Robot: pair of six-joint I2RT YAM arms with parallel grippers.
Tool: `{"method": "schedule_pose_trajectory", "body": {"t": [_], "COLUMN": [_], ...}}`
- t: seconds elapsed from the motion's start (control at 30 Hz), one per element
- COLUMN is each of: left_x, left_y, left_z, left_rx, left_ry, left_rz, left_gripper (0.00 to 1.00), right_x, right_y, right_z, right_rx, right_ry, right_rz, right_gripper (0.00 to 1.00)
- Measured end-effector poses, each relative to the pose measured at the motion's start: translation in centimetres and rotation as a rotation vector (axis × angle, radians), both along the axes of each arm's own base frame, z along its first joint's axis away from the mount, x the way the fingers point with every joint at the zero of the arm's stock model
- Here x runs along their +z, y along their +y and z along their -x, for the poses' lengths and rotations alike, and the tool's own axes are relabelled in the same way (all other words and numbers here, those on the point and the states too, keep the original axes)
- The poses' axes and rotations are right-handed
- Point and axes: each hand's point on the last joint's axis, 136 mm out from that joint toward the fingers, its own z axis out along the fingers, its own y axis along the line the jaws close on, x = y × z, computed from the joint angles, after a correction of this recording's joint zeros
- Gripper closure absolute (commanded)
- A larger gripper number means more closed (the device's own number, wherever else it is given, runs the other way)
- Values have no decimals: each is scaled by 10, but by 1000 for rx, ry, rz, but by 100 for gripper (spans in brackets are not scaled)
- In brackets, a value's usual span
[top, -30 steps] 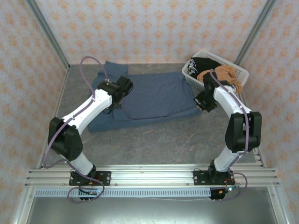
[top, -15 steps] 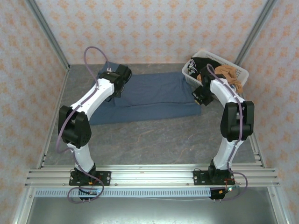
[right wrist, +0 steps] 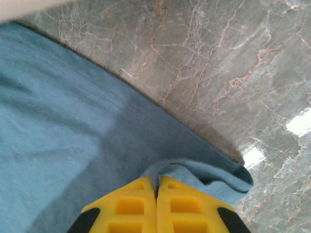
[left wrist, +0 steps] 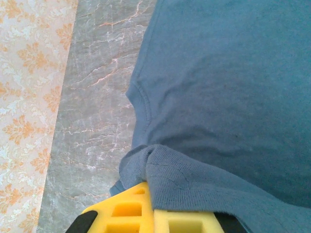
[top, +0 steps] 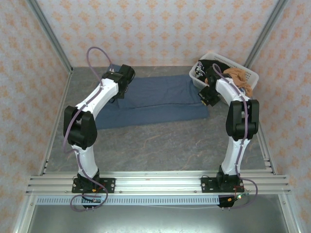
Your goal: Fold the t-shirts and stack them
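My right gripper is staying in place by the basket and will open its fingers to release the bunched hem.
The slate-blue t-shirt (top: 155, 99) lies folded across the back of the table. My left gripper (top: 121, 92) is shut on its cloth at the left end, and the pinched fold (left wrist: 194, 179) drapes over the yellow fingers (left wrist: 131, 211). My right gripper (top: 208, 97) is shut on the cloth at the shirt's right end, next to the basket; the pinched hem (right wrist: 204, 172) bunches at the yellow fingertips (right wrist: 141, 194). A black t-shirt (top: 206, 68) with white print and an orange-tan t-shirt (top: 238, 76) sit in the basket.
The white lattice basket (top: 214, 57) stands at the back right corner, close to my right arm. Grey marble table (top: 160, 141) runs bare in front of the shirt. Patterned walls close in the left, back and right sides.
Both grippers have moved toward the back of the table, carrying the shirt's near edge over. The shirt now lies narrower, folded on itself.
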Motion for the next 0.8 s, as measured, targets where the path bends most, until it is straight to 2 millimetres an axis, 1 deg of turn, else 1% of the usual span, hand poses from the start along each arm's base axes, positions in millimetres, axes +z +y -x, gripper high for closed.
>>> {"method": "schedule_pose_trajectory", "body": {"t": [0.23, 0.33, 0.37, 0.4, 0.43, 0.47, 0.5, 0.53, 0.57, 0.67, 0.7, 0.73, 0.8], "left_x": [-13, -19, -21, -22, -24, -24, -25, -25, -25, -20, -18, -15, -10], "left_y": [4, 7, 9, 11, 14, 16, 18, 21, 25, 35, 37, 39, 43], "left_z": [-6, -9, -11, -12, -14, -17, -19, -20, -21, -16, -14, -7, 13], "left_rx": [15, 24, 29, 35, 47, 55, 66, 80, 95, 141, 152, 172, 213], "left_ry": [27, 40, 42, 45, 45, 47, 47, 42, 39, 24, 17, 7, -10], "left_rz": [-6, -9, -6, -2, 4, 10, 22, 34, 49, 97, 114, 144, 209], "left_gripper": [100, 100, 100, 99, 88, 73, 62, 55, 50, 46, 46, 46, 50], "right_x": [-9, -9, -9, -9, -9, -9, -9, -9, -8, -3, 0, 4, 15], "right_y": [1, 1, 2, 2, 3, 3, 3, 3, 2, 1, 1, 1, 0], "right_z": [-10, -15, -17, -19, -21, -22, -23, -23, -23, -22, -20, -17, -2], "right_rx": [0, 0, 1, 2, 3, 7, 11, 17, 29, 56, 64, 72, 84], "right_ry": [9, 2, 0, -3, -7, -9, -10, -11, -13, -20, -25, -34, -47], "right_rz": [2, 1, 0, 0, -1, 0, 2, 4, 8, 19, 21, 23, 27], "right_gripper": [100, 100, 94, 84, 72, 61, 55, 51, 47, 45, 44, 44, 46]}}
